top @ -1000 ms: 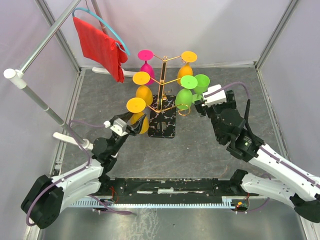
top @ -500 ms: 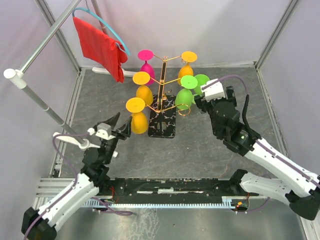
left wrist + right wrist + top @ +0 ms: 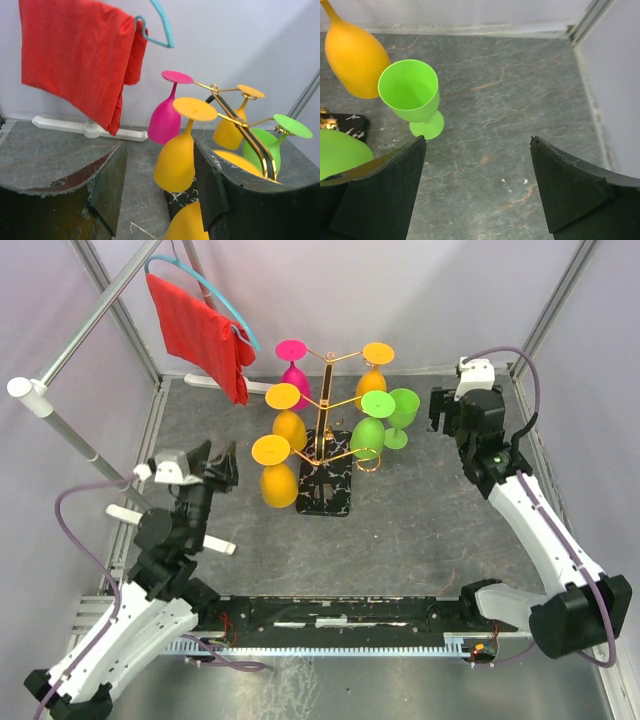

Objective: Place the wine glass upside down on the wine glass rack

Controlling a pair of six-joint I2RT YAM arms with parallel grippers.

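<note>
I need to move my right gripper down and to the left in the top view next, onto the green wine glass's rim opposite the rack, because that side is clear.
The gold wire wine glass rack [image 3: 327,410] stands mid-table on its black marbled base [image 3: 330,495]. Several glasses hang upside down from it: a pink one [image 3: 293,372], orange ones [image 3: 275,478] and a green one [image 3: 369,432]. A green wine glass [image 3: 401,412] stands upright on the table just right of the rack, also seen in the right wrist view [image 3: 412,95]. My right gripper [image 3: 440,412] hovers open and empty to its right [image 3: 477,175]. My left gripper [image 3: 220,468] is open and empty left of the rack, facing an orange glass [image 3: 180,155].
A red cloth [image 3: 205,335] hangs on a blue hanger from a metal rail [image 3: 100,300] at the back left. A white bar [image 3: 215,383] lies on the floor behind it. Enclosure walls and frame posts [image 3: 545,305] ring the grey mat.
My left gripper opened and drew back left from the lowest orange glass, which stays hanging. My right arm pulled back to the far right, away from the upright green glass.
</note>
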